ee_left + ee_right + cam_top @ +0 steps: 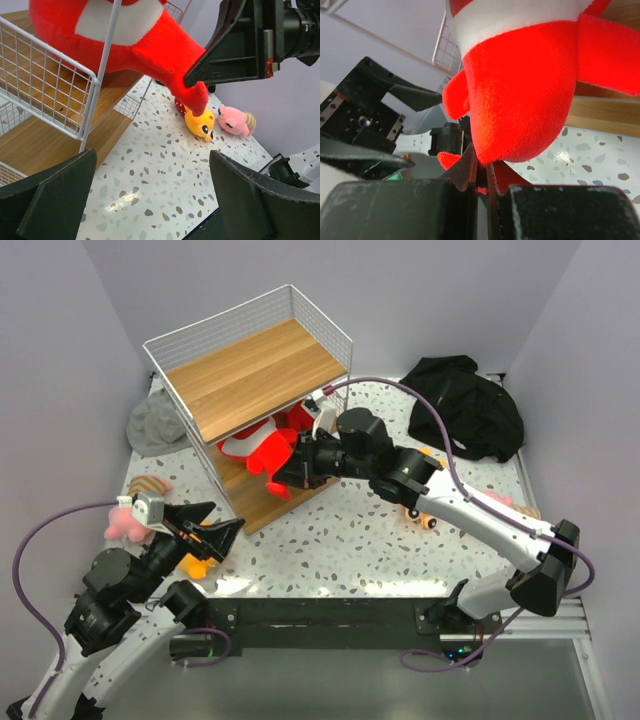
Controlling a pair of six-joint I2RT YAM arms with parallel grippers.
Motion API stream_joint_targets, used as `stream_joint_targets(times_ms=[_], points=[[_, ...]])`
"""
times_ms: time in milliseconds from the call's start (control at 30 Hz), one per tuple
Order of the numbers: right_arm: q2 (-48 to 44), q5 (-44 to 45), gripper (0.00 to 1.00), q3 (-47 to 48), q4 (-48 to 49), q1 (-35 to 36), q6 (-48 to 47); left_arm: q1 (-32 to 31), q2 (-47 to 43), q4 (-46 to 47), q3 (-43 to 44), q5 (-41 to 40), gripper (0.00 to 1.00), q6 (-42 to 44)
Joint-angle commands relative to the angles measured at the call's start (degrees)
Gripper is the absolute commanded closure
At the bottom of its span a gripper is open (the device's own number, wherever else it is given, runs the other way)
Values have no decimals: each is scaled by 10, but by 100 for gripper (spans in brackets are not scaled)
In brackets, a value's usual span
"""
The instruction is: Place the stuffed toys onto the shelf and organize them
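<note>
The robot's right gripper needs to push the shark outward and to the left in the top view next and then open, because the shark's tail sticks out past the middle board's front edge (592,96).
The white wire shelf (255,365) stands at the back left. My right gripper (283,478) is shut on the tail of a red shark (262,452) that lies at the open front of the middle board. The right wrist view shows the shark (520,90) pinched between the shut jaws (482,175). More red plush (296,418) lies behind it. My left gripper (215,530) is open and empty, above a yellow doll (198,565). A pink toy (122,525) lies left of it. Another yellow doll (425,516) and pink toy (500,502) lie under the right arm.
A black cloth heap (465,405) lies at the back right. A grey hat (155,425) lies left of the shelf. In the left wrist view the shark (125,35), shelf wire (102,75), yellow doll (200,122) and pink toy (235,120) lie ahead across speckled table (160,170).
</note>
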Motion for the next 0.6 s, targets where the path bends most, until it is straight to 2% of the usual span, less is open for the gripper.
stream_joint_targets(times_ms=[0,333,567], points=[[22,66,100,50,40,13,-6,-2,0,19,-1,2,0,0],[37,145,99,36,75,46,-11,-2,-3,18,-1,2,0,-1],[50,145,96,37,91,49,-8,-2,-3,19,-1,4,0,1]])
